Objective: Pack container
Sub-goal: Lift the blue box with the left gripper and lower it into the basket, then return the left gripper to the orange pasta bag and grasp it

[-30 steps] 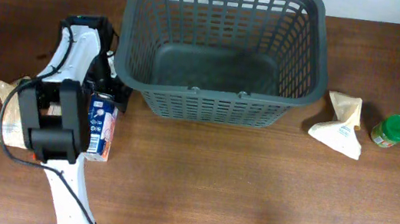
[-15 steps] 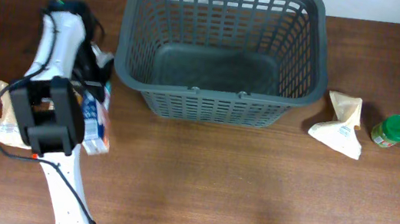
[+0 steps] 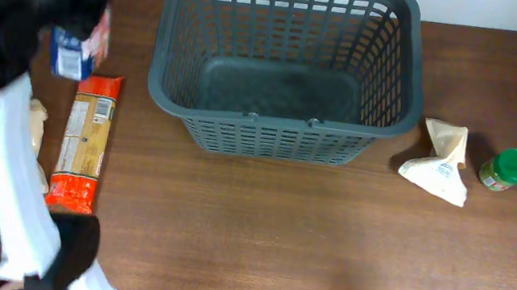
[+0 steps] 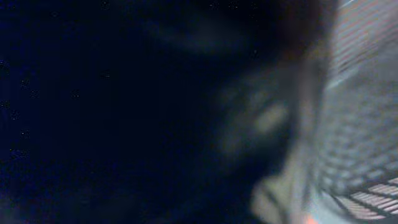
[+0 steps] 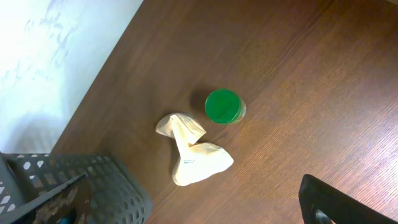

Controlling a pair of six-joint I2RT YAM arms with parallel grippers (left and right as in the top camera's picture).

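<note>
The container's empty bottom is below my left gripper and to its right in the overhead view, so I will move the carton (image 3: 79, 49) across, lower it and let it go.
The container (image 3: 284, 63), a large dark-gray lattice basket, stands at the back middle of the table with nothing showing inside. To its left, my left gripper (image 3: 73, 18) is raised and shut on a small blue, white and red carton (image 3: 79, 49). The left wrist view is dark and blurred, with only the container's lattice (image 4: 367, 124) at its right edge. My right gripper (image 5: 199, 218) is open and holds nothing, with one dark finger (image 5: 339, 202) at the lower right. It is well short of a cream pouch (image 5: 193, 158) and a green-lidded jar (image 5: 222, 106).
An orange pasta packet (image 3: 86, 142) lies lengthwise on the table left of the container, with a beige bag (image 3: 36, 121) beside it, partly behind my left arm. The cream pouch (image 3: 439, 164) and the jar (image 3: 507, 168) sit right of the container.
My left gripper closed on the carton and lifted it up and toward the back left. The orange packet that the arm hid is now uncovered. The right side is unchanged.
</note>
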